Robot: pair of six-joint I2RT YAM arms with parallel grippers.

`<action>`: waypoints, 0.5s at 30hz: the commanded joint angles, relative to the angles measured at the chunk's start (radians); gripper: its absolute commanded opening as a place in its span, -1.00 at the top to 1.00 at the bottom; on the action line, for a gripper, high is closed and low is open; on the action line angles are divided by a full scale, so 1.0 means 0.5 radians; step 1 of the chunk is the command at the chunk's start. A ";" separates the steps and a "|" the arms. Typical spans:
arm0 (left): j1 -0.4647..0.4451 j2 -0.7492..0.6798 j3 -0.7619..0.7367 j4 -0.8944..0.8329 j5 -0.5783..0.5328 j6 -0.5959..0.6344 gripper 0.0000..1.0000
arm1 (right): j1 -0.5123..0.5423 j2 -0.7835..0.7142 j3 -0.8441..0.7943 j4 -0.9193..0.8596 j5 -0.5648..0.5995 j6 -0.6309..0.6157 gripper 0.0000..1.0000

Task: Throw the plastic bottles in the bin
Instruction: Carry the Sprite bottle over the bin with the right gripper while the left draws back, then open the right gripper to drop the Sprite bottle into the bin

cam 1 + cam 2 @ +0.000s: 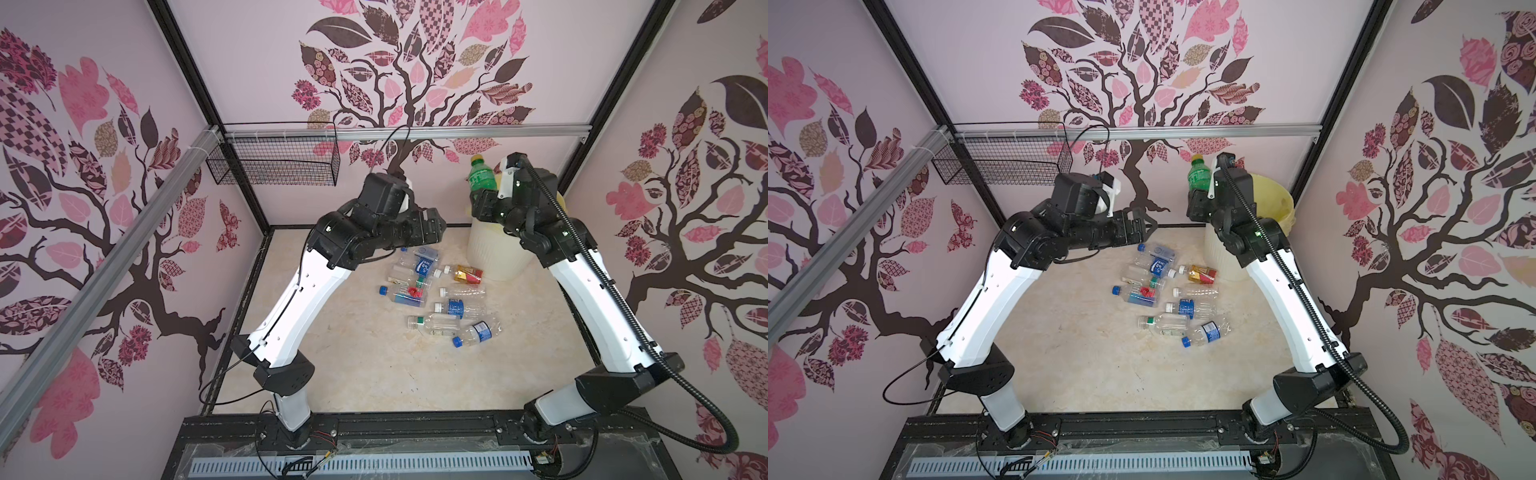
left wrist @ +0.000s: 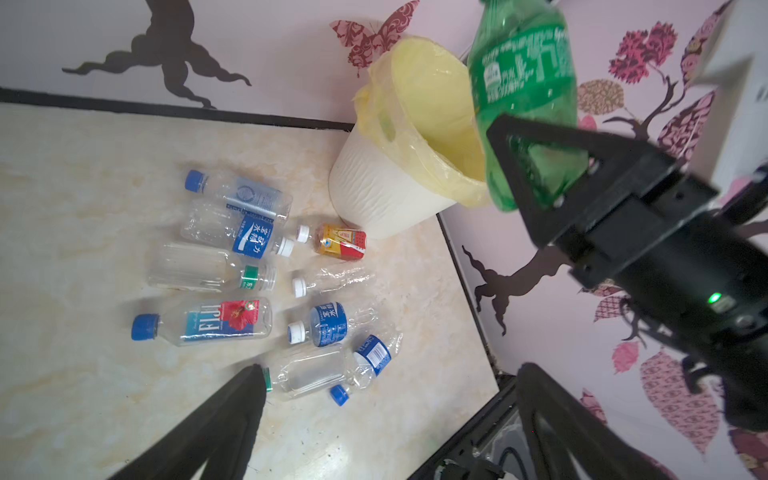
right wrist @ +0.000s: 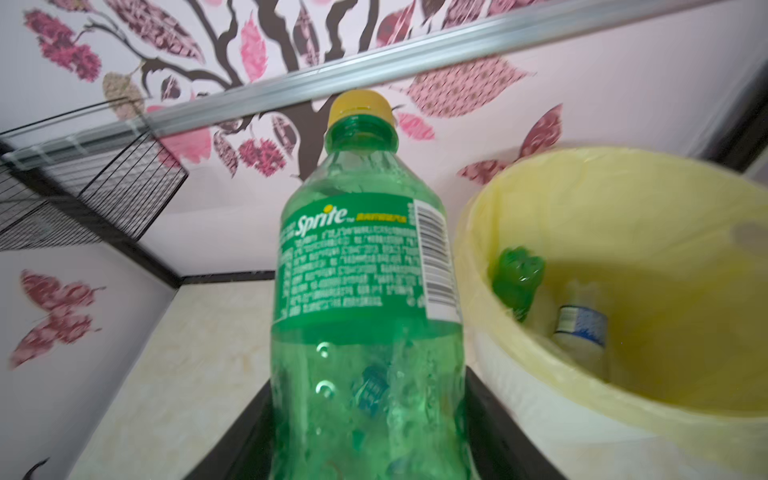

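Observation:
The bin's opening (image 3: 640, 288) is beside my right gripper, past the bin's rim. My right gripper should go up and carry the Sprite bottle (image 3: 365, 270) over that opening to let it go.
My right gripper (image 3: 370, 436) is shut on the lower body of a green Sprite bottle (image 3: 365, 270) with a yellow cap, held upright just beside the bin's rim (image 1: 478, 174) (image 1: 1196, 178). The bin (image 1: 494, 257) is a white ribbed bucket with a pale yellow liner (image 3: 623, 174). Inside it lie a green bottle (image 3: 517, 278) and a clear blue-labelled bottle (image 3: 579, 328). Several plastic bottles (image 1: 436, 291) lie on the beige table, among them a red-gold one (image 2: 340, 241) and a Fiji one (image 2: 216, 322). My left gripper (image 1: 1152, 226) hangs open and empty above the pile's far end.
A black wire mesh basket (image 1: 274, 162) hangs from the aluminium rail (image 1: 457, 133) on the back wall, at the left. Patterned walls close in three sides. The bin stands in the far right corner (image 2: 374, 187), with the black table edge (image 2: 465, 266) beside it.

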 commanded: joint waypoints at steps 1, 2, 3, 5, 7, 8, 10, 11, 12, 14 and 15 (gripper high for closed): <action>-0.107 0.015 0.103 0.026 -0.262 0.214 -0.94 | -0.010 0.048 0.177 0.026 0.401 -0.208 0.05; -0.122 -0.006 0.064 0.090 -0.239 0.163 -0.94 | -0.013 0.053 0.200 0.054 0.476 -0.243 0.05; -0.127 -0.025 0.028 0.157 -0.205 0.119 -0.94 | -0.019 0.053 0.215 0.082 0.527 -0.275 0.04; -0.143 -0.032 0.008 0.254 -0.160 0.083 -0.94 | -0.019 0.047 0.236 0.163 0.614 -0.363 0.04; -0.149 -0.005 0.077 0.234 -0.179 0.086 -0.94 | -0.022 0.054 0.265 0.227 0.683 -0.426 0.04; -0.148 0.009 0.110 0.214 -0.187 0.093 -0.94 | -0.025 0.063 0.283 0.256 0.714 -0.446 0.03; -0.147 0.007 0.128 0.198 -0.185 0.115 -0.94 | -0.041 0.086 0.312 0.303 0.765 -0.457 0.03; -0.147 -0.003 0.123 0.191 -0.182 0.125 -0.94 | -0.064 0.097 0.307 0.329 0.770 -0.450 0.03; -0.147 -0.009 0.118 0.179 -0.192 0.132 -0.94 | -0.099 0.113 0.303 0.342 0.758 -0.428 0.03; -0.137 -0.020 0.104 0.146 -0.210 0.112 -0.94 | -0.238 0.194 0.319 0.288 0.650 -0.281 0.02; -0.118 -0.024 0.088 0.131 -0.196 0.080 -0.94 | -0.324 0.247 0.325 0.245 0.580 -0.191 0.01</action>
